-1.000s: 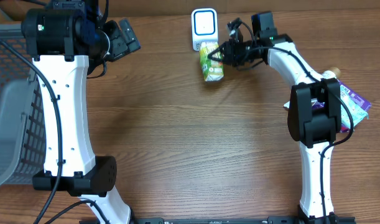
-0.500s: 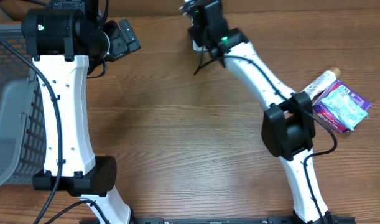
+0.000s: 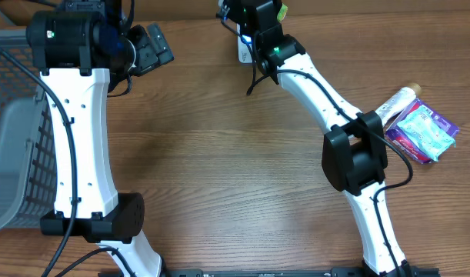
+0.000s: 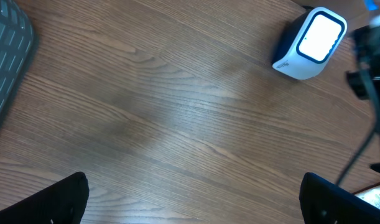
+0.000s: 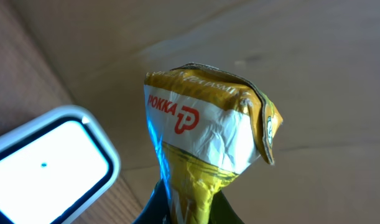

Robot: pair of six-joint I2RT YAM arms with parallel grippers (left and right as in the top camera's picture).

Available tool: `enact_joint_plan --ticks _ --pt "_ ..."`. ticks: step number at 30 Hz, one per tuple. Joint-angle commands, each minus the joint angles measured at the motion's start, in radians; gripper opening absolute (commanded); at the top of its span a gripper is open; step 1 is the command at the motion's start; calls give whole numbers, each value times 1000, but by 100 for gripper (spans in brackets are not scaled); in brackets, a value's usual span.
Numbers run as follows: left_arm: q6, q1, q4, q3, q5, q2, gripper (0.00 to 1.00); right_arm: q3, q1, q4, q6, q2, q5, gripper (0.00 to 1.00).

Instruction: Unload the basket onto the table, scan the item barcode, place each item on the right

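Observation:
The robot's right gripper should next move back and to the right in the overhead view, then down to let go of the carton (image 3: 281,10) on the tube (image 3: 397,104), since other items are there.
The item is a crumpled yellow and white Pokka drink carton (image 5: 208,127), and my right gripper (image 5: 190,210) is shut on its lower end, holding it up in the air. The white barcode scanner (image 5: 46,163), its window lit, lies just left of the carton in the right wrist view. From overhead, the right gripper (image 3: 271,11) is at the table's far edge over the scanner (image 3: 242,51), with only a green sliver of the carton (image 3: 281,10) showing. My left gripper (image 4: 199,205) hangs open over bare wood, with the scanner (image 4: 311,40) far off to its upper right.
A grey mesh basket (image 3: 11,123) stands at the left edge. A purple packet (image 3: 425,132) and a tube (image 3: 396,100) lie at the right edge. The left arm (image 3: 73,115) stands along the left side of the table.
My right arm swung left and lifted the carton off the table beside the scanner, up to the far edge above it. The left arm has not moved.

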Motion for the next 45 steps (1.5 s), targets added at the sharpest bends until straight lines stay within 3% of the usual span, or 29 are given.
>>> enact_joint_plan --ticks 1,18,21,25,32,35,38,45 --pt "11 0 1 -4 4 2 100 32 3 17 -88 29 -48 4" --pt "11 0 1 -4 4 2 99 32 19 30 -80 36 -105 4" --pt "11 0 1 -5 4 2 99 32 22 30 -20 29 -105 4" --pt "11 0 1 -4 4 2 100 32 23 -40 136 -29 -115 4" --pt "11 0 1 -4 4 2 99 32 15 -407 441 -263 -159 4" --pt "11 0 1 -4 4 2 100 32 3 -585 708 -377 -209 4" --pt "11 0 1 -5 4 2 99 32 -34 -779 1069 -481 -218 4" --pt "11 0 1 -4 4 2 100 31 -189 -1220 1477 -543 -187 4"
